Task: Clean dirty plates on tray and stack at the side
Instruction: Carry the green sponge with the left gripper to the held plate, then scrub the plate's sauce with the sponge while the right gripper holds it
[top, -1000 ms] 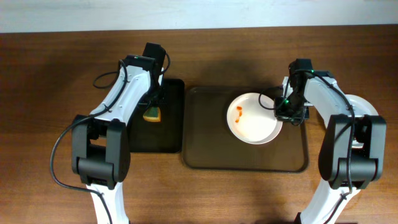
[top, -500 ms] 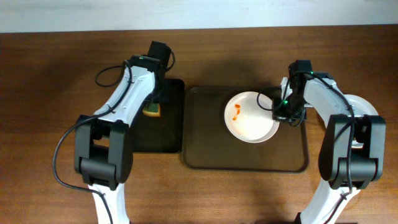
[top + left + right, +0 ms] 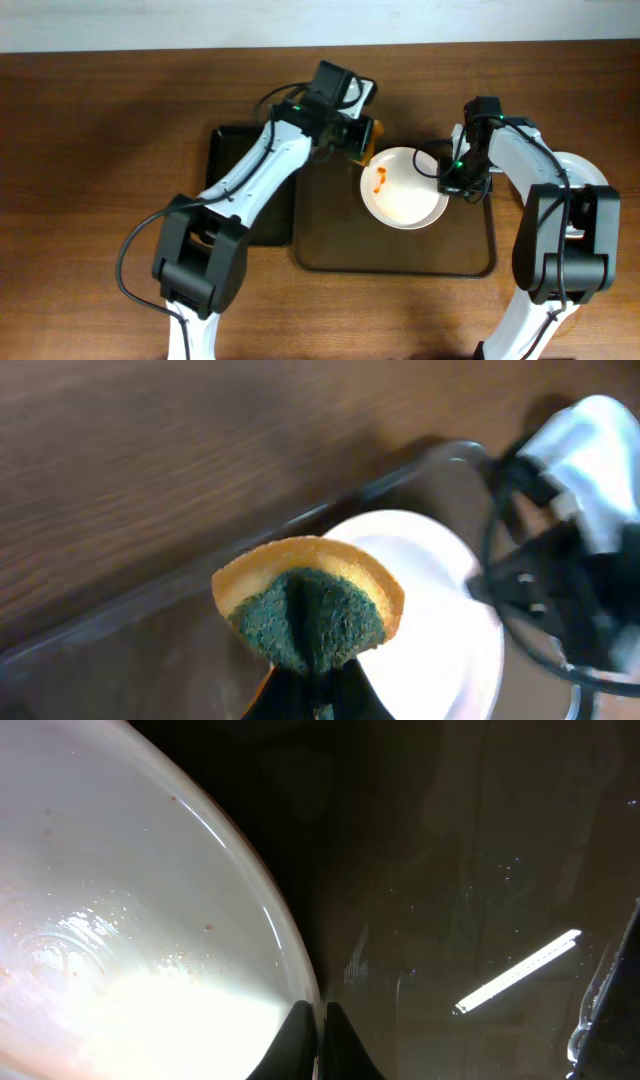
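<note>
My left gripper will next go down with the sponge [image 3: 364, 135] to wipe off the orange-red smears that are still on the plate. Then it will carry the sponge down onto the black tray [image 3: 229, 157] and let go of it.
One dirty plate [image 3: 410, 200], white with an orange-red smear [image 3: 380, 180], is over the brown tray [image 3: 330, 235]. My right gripper [image 3: 447, 183] is shut on the plate's right rim. The right wrist view shows its fingers [image 3: 315, 1020] pinching the rim of the plate [image 3: 120, 920] over the tray [image 3: 480, 870]. My left gripper [image 3: 352, 128] is shut on a yellow sponge [image 3: 364, 135] with a green scouring face [image 3: 310, 610]. It holds the sponge just above the far-left edge of the plate [image 3: 440, 630]. Its fingers [image 3: 312, 685] show at the frame's bottom.
A smaller black tray [image 3: 228, 150] lies left of the brown tray, partly under my left arm. Part of another white plate [image 3: 588, 172] shows on the table at the far right, beneath my right arm. The wooden table's back edge runs along the top.
My left arm has swung right from the black tray, carrying the sponge to the plate's far-left edge. The right gripper and plate have barely moved.
</note>
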Robot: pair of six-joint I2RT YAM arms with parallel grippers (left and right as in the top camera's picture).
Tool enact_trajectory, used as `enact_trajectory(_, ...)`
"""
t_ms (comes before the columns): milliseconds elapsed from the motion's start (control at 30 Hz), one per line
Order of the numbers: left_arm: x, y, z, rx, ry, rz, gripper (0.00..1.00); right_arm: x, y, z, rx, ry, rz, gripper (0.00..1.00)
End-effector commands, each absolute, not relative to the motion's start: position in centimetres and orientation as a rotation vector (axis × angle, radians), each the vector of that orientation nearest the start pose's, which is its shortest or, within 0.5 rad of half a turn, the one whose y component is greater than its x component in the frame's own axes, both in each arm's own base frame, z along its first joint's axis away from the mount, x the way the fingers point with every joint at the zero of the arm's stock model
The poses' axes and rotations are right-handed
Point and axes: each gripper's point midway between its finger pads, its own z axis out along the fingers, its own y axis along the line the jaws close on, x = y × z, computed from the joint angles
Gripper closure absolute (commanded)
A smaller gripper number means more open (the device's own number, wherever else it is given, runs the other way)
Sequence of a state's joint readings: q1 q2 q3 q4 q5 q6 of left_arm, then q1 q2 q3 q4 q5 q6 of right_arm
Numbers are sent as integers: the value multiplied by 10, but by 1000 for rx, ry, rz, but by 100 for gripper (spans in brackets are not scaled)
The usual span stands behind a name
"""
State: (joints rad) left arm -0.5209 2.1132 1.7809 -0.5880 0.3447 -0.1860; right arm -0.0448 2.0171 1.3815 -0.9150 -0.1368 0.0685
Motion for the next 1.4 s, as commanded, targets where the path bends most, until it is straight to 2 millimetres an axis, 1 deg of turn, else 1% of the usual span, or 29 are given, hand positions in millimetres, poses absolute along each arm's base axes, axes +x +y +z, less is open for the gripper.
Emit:
enact_trajectory(0, 448, -353, 188, 646, 2341, -782, 100, 367, 8, 5, 175, 3132, 207, 96)
enact_trajectory(33, 447, -360, 188, 687, 2309, -720, 100, 367, 8, 5, 175, 3132, 207, 96)
enact_trajectory(100, 447, -364, 175, 695, 2317, -573, 100, 367, 8, 5, 174, 3132, 206, 96)
enact_trajectory(133, 443, -371, 164, 721, 2328, -537, 100, 367, 8, 5, 174, 3132, 206, 96)
enact_trajectory(200, 433, -385, 143, 765, 2355, -531, 100, 367, 8, 5, 174, 3132, 206, 96)
enact_trajectory(233, 430, -389, 128, 782, 2378, -527, 100, 367, 8, 5, 174, 3132, 206, 96)
enact_trajectory(267, 431, -389, 117, 786, 2397, -521, 100, 367, 8, 5, 174, 3132, 206, 96)
enact_trajectory(400, 430, -389, 82, 799, 2457, -498, 100, 367, 8, 5, 174, 3132, 206, 96)
enact_trajectory(467, 433, -383, 64, 791, 2489, -444, 100, 366, 8, 5, 174, 3133, 206, 96)
enact_trajectory(600, 436, -376, 52, 783, 2507, -378, 100, 366, 8, 5, 174, 3133, 206, 96)
enact_trajectory(700, 428, -368, 34, 797, 2573, -333, 100, 366, 8, 5, 174, 3133, 206, 96)
enact_trajectory(767, 422, -363, 19, 808, 2616, -309, 92, 366, 8, 5, 174, 3133, 206, 96)
enact_trajectory(800, 422, -363, 16, 809, 2620, -307, 90, 366, 8, 5, 174, 3133, 206, 96)
enact_trajectory(867, 425, -360, 16, 799, 2612, -288, 90, 366, 8, 5, 174, 3133, 206, 96)
enact_trajectory(933, 431, -353, 14, 780, 2605, -223, 90, 366, 8, 5, 174, 3134, 206, 96)
enact_trajectory(1000, 425, -350, 7, 788, 2627, -213, 90, 366, 8, 5, 175, 3135, 206, 96)
enact_trajectory(1067, 417, -351, 1, 806, 2651, -247, 93, 366, 8, 5, 174, 3136, 206, 96)
enact_trajectory(1100, 408, -355, -1, 829, 2675, -310, 94, 366, 8, 5, 174, 3136, 205, 96)
enact_trajectory(1167, 394, -364, -1, 862, 2705, -422, 94, 366, 8, 5, 173, 3136, 205, 96)
enact_trajectory(1267, 374, -377, 3, 905, 2743, -609, 94, 366, 8, 5, 173, 3136, 205, 96)
enact_trajectory(1300, 366, -383, 6, 918, 2749, -706, 93, 366, 8, 5, 168, 3136, 205, 96)
enact_trajectory(1367, 358, -392, 15, 932, 2742, -873, 94, 366, 8, 5, 168, 3136, 205, 96)
